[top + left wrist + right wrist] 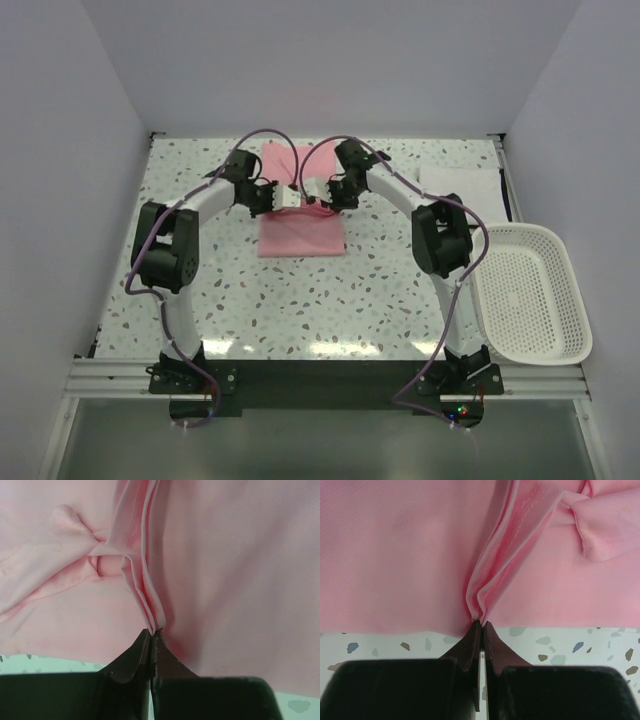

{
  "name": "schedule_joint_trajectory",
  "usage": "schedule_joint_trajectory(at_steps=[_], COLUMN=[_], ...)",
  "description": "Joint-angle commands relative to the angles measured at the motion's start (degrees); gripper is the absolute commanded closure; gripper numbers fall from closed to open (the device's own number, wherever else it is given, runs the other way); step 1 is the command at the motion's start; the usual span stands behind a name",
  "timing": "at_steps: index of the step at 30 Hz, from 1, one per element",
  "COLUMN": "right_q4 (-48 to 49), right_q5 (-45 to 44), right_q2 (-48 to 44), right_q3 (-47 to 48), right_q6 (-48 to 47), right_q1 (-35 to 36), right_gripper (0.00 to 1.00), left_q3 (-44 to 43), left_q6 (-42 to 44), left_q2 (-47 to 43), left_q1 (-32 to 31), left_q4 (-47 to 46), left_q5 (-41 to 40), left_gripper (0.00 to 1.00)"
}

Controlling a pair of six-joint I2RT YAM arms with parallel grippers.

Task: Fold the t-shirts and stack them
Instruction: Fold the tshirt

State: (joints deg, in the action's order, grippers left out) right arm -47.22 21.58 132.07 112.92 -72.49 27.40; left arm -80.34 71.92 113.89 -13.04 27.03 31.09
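Observation:
I need to move my left gripper slightly outward toward the shirt's far part (pixel 278 162) (pixel 80 615) and let go of the cloth, because that part still lies uncovered beyond the pinched fold.
A pale pink t-shirt (pixel 300 232) lies part folded in the middle of the table, its far part (pixel 278 160) showing beyond the arms. My left gripper (pixel 283 197) is shut on a pinched fold of the pink cloth (pixel 150 605). My right gripper (pixel 318 193) is shut on another pinched fold of the same shirt (pixel 490 590). The two grippers are close together, at the shirt's left and right edges. A white folded t-shirt (pixel 462 186) lies flat at the back right.
A white perforated plastic basket (pixel 527 290) stands at the table's right edge, near my right arm's base. The speckled tabletop (pixel 300 310) shows bare in front of the shirt. White walls close in the back and both sides.

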Motion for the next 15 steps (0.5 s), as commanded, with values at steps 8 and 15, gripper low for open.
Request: schedule_joint_trajectory(at_steps=[8, 15], right_q4=[4.1, 9.4], right_q5=[0.5, -3.1], right_q2=[-0.7, 1.3], right_q3=[3.9, 3.9], right_q6=[-1.3, 0.2], right_q1=[-0.4, -0.5], right_gripper=[1.0, 0.74], left_q3=[-3.0, -4.4], left_q6=[0.5, -5.2], left_q2=[-0.7, 2.3], left_q1=[1.2, 1.7], left_q4=[-3.7, -8.4], left_q5=[1.1, -1.4], left_gripper=[1.0, 0.82])
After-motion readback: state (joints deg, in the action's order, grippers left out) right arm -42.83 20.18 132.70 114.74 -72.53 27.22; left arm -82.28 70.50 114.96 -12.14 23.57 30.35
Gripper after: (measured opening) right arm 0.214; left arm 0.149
